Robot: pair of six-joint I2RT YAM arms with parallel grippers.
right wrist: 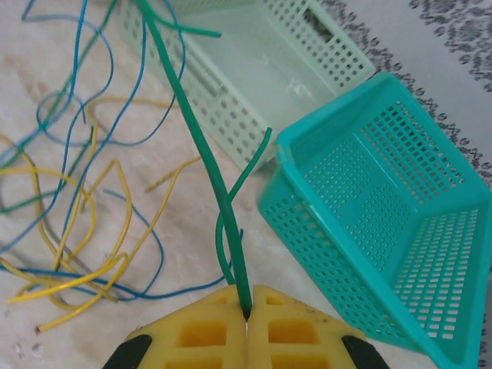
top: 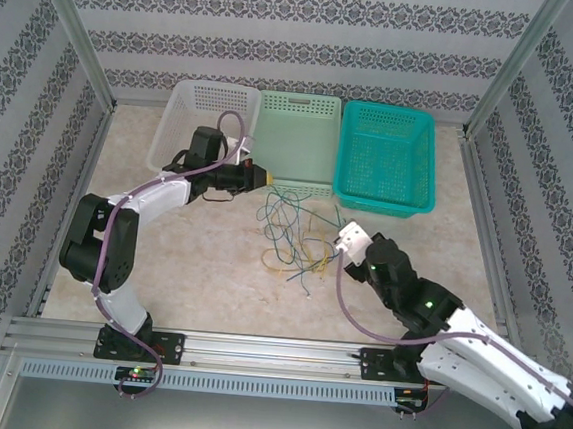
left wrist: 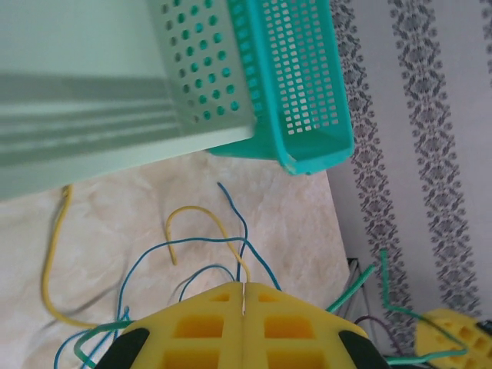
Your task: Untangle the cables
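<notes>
Next, my right gripper goes down toward the table, then opens to release the dark green cable.
The cables lie in a loose tangle of yellow, blue and green strands on the table in front of the baskets. My left gripper hovers at the tangle's far left edge. In the left wrist view it is shut on a green cable; a yellow cable arches on the table beyond the fingertips, with a blue cable crossing it. My right gripper sits at the tangle's right side. In the right wrist view it is shut on a dark green cable that runs taut away over the pile.
Three baskets stand in a row at the back: white, pale green and teal. The pale green basket and the teal one are close to both grippers. Patterned walls and metal posts enclose the table.
</notes>
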